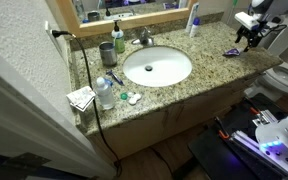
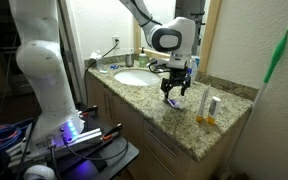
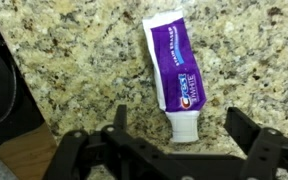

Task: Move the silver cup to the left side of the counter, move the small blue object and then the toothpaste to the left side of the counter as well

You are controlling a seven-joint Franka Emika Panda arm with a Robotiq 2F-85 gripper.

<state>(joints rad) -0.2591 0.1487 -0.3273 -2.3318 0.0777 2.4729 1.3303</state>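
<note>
The toothpaste's white cap (image 3: pixel 184 127) is below my gripper and in line between its open fingers, so I will bring the gripper down around the cap and close it.
The toothpaste (image 3: pixel 173 62), a short flat purple-blue tube with a white cap, lies on the speckled granite counter (image 3: pixel 74 60). My gripper (image 3: pixel 179 135) is open just above it, one finger on either side of the cap, not touching it. In both exterior views the gripper (image 1: pixel 246 38) (image 2: pixel 176 93) hovers over the counter's right end, with the tube (image 2: pixel 171 101) under it. The silver cup (image 1: pixel 106 52) stands at the far left beside the green soap bottle (image 1: pixel 119 39). A tiny dark bluish item (image 1: pixel 113 79) lies left of the sink.
The oval white sink (image 1: pixel 157 67) and faucet (image 1: pixel 143 37) sit mid-counter. A tall white upright tube (image 1: pixel 193 21) (image 2: pixel 212 105) stands near the mirror. A clear bottle (image 1: pixel 104 95), papers and small items crowd the left front corner. A toilet (image 1: pixel 287 78) is beyond the right edge.
</note>
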